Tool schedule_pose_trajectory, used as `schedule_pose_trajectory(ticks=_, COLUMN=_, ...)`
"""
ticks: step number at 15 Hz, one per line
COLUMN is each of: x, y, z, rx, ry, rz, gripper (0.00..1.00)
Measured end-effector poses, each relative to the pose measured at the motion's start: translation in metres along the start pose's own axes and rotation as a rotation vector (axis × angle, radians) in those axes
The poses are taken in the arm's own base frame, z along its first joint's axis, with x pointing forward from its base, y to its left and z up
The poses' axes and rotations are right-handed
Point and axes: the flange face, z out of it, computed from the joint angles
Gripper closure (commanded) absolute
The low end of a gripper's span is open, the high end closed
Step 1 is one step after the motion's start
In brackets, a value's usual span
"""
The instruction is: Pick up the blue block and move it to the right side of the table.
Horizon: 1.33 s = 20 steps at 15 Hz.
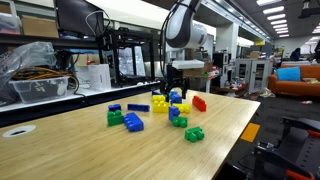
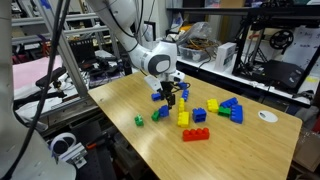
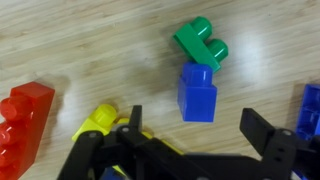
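Observation:
I will lower my gripper until its open fingers straddle the sides of the small blue block (image 1: 174, 112), since it is below them, then close.
The small blue block (image 3: 197, 92) lies on the wood-grain table (image 3: 90, 40), touching a green brick (image 3: 201, 42) at its far end. My gripper (image 3: 197, 132) is open and empty. It hovers above the block, with one finger to each side and the block just beyond the fingertips. In both exterior views the gripper (image 1: 175, 93) (image 2: 170, 97) hangs low over the cluster of bricks, with the blue block (image 1: 174, 112) (image 2: 157, 117) beneath it.
A red brick (image 3: 22, 120) and a yellow brick (image 3: 100, 120) lie beside one finger, and another blue brick (image 3: 311, 105) beside the other. More yellow (image 1: 160, 104), green (image 1: 194, 133) and blue bricks (image 1: 133, 122) are scattered around. A dark-blue bar (image 1: 138, 107) lies behind them.

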Motion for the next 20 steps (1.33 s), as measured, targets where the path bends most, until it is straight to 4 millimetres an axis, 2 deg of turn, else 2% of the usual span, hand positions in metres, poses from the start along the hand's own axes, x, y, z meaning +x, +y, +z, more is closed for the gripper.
schedule_pose_trajectory(ticks=4, x=0.008, y=0.004, z=0.022, rx=-0.007, ry=-0.021, rz=0.011, gripper=0.00)
schedule_pose_trajectory(ticks=10, x=0.019, y=-0.001, z=0.035, rx=-0.006, ry=-0.023, rz=0.010, gripper=0.00)
schedule_pose_trajectory(ticks=14, x=0.022, y=-0.002, z=0.050, rx=-0.008, ry=-0.039, rz=0.013, gripper=0.00)
schedule_pose_trajectory(ticks=15, x=0.023, y=-0.002, z=0.053, rx=-0.008, ry=-0.043, rz=0.013, gripper=0.25)
schedule_pose_trajectory(ticks=16, x=0.023, y=-0.002, z=0.055, rx=-0.009, ry=-0.045, rz=0.013, gripper=0.28)
schedule_pose_trajectory(ticks=18, x=0.024, y=-0.004, z=0.059, rx=-0.009, ry=-0.048, rz=0.011, gripper=0.40)
schedule_pose_trajectory(ticks=20, x=0.025, y=-0.007, z=0.060, rx=-0.010, ry=-0.048, rz=0.006, gripper=0.56)
